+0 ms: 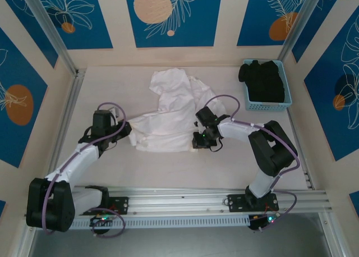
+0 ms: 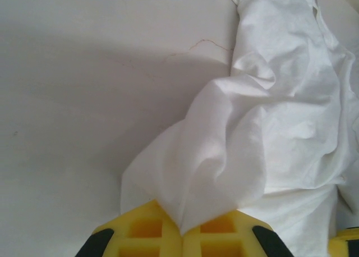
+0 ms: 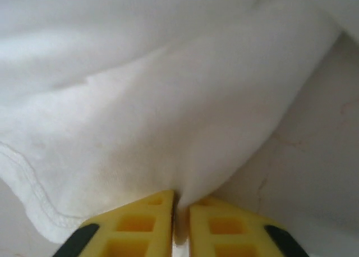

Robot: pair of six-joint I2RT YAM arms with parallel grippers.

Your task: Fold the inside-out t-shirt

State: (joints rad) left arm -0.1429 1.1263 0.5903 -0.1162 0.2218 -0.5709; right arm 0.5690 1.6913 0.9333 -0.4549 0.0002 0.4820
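The cloth between both grippers is wrinkled. My left gripper needs to pull the bunched fold (image 1: 132, 132) (image 2: 184, 209) a little away from my right gripper and let it go.
The inside-out t-shirt (image 1: 168, 114) lies crumpled in the middle of the table, white and wrinkled. My left gripper (image 1: 128, 131) is at its near left corner, and in the left wrist view that gripper (image 2: 183, 230) is shut on a bunched fold of the t-shirt (image 2: 263, 128). At the shirt's near right edge my right gripper (image 1: 197, 140) presses in; in the right wrist view the gripper (image 3: 180, 207) has its yellow fingers (image 3: 140, 226) closed on the t-shirt (image 3: 157, 116), with cloth pinched in the narrow gap. A stitched hem (image 3: 28, 175) runs along the lower left.
A light blue basket (image 1: 268, 104) at the back right holds a black garment (image 1: 262, 78). Metal frame posts (image 1: 50, 35) rise at the back corners, and an aluminium rail (image 1: 185, 203) runs along the near edge. Bare table (image 1: 224, 167) lies in front of the shirt.
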